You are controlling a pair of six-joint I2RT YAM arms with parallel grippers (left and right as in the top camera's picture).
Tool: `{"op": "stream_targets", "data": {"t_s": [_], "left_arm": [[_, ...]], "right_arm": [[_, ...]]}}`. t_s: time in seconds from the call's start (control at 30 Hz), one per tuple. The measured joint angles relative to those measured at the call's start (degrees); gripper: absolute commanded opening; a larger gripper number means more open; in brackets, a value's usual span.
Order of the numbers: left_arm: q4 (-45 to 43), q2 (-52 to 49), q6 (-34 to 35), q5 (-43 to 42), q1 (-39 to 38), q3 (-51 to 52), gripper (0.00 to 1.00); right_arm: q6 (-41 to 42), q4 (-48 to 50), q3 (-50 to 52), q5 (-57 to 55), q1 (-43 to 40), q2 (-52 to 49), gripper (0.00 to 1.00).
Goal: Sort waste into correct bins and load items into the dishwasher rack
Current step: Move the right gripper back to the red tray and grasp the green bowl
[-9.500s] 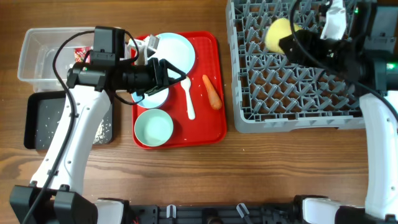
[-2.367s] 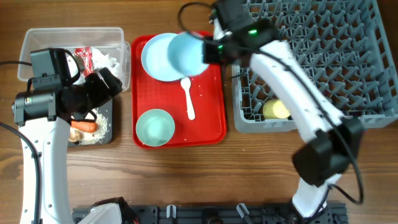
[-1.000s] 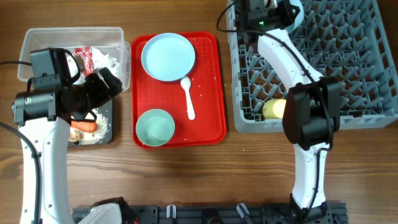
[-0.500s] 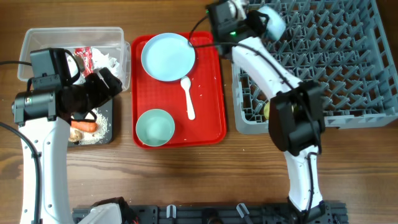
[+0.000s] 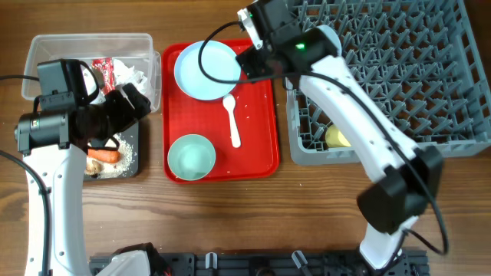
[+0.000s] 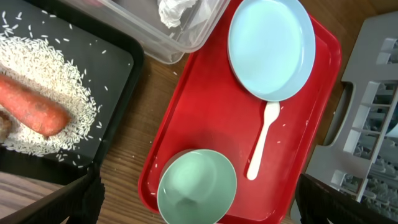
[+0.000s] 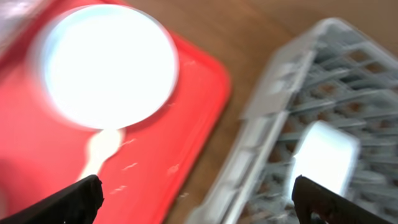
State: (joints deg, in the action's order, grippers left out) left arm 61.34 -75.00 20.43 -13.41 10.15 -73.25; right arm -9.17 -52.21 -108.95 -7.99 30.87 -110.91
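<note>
The bare red tray beside the green bowl leaves room for a finger, so my right gripper will come back and down onto its spoon-side rim (image 5: pixel 214 152).
A pale blue plate (image 5: pixel 205 70) (image 6: pixel 270 48) (image 7: pixel 106 65), a white spoon (image 5: pixel 232 123) (image 6: pixel 262 140) and a pale green bowl (image 5: pixel 190 157) (image 6: pixel 197 186) lie on the red tray (image 5: pixel 257 153). My right gripper (image 5: pixel 265 65) (image 7: pixel 196 186) hangs open and empty over the tray's far right edge. Another pale bowl (image 7: pixel 323 162) sits in the grey rack (image 5: pixel 399 77) near its left wall, and the yellow cup (image 5: pixel 337 136) lies at the rack's front left. My left gripper (image 5: pixel 136 103) (image 6: pixel 198 183) is open and empty above the black tray (image 6: pixel 118 56), which holds the carrot (image 5: pixel 103 156) (image 6: pixel 31 106) and rice.
The clear tub (image 5: pixel 46 54) (image 6: pixel 186 46) at the far left holds crumpled white paper (image 5: pixel 138 77) and a red wrapper (image 5: pixel 103 70). My right arm stretches across the rack's left side. Bare wooden table lies in front of the trays and the rack.
My right gripper has opened, leaving the pale bowl in the rack, and has swung left from the rack's far corner towards the red tray. The left arm has moved left to the black tray, and its gripper has opened.
</note>
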Motion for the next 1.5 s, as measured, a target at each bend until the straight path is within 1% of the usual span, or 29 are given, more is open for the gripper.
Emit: {"op": "stream_targets", "data": {"t_s": [0.1,0.2,0.3,0.8,1.0,1.13,1.33,1.37,1.4,1.43,1.47,1.5], "left_arm": [[-0.02,0.00,0.00,0.00,-0.02,0.00,1.00],[-0.02,0.00,0.00,0.00,0.00,0.00,1.00],[-0.02,0.00,0.00,0.00,-0.02,0.00,1.00],[-0.02,0.00,0.00,0.00,0.00,0.00,1.00],[-0.04,0.00,0.00,0.00,-0.02,0.00,1.00],[-0.04,0.00,0.00,0.00,-0.02,0.00,1.00],[-0.02,0.00,0.00,0.00,0.00,0.00,1.00],[-0.02,0.00,0.00,0.00,-0.02,0.00,1.00],[-0.04,0.00,0.00,0.00,-0.02,0.00,1.00],[-0.04,0.00,0.00,0.00,-0.02,0.00,1.00],[-0.02,0.00,0.00,0.00,-0.02,0.00,1.00],[-0.02,0.00,0.00,0.00,0.00,0.00,1.00]], "right_arm": [[0.61,-3.72,0.00,12.48,0.00,1.38,1.00],[0.85,-4.68,0.00,18.86,0.00,1.38,1.00],[1.07,-6.32,0.00,22.40,0.00,1.38,1.00],[1.27,-8.11,0.00,23.39,0.00,1.38,1.00],[1.29,-9.73,0.00,20.81,0.00,1.38,1.00],[1.51,-8.57,0.00,20.37,0.00,1.38,1.00],[8.11,-5.55,0.00,19.91,0.00,1.38,0.99],[11.41,-5.64,0.00,19.91,0.00,1.38,0.96],[13.79,-5.84,0.00,19.91,0.00,1.38,0.89],[17.77,-6.84,0.00,19.89,0.02,1.38,0.69],[20.50,-6.93,0.46,19.87,0.24,1.38,0.65],[24.17,-6.73,1.81,19.78,0.83,1.38,0.65]]}}
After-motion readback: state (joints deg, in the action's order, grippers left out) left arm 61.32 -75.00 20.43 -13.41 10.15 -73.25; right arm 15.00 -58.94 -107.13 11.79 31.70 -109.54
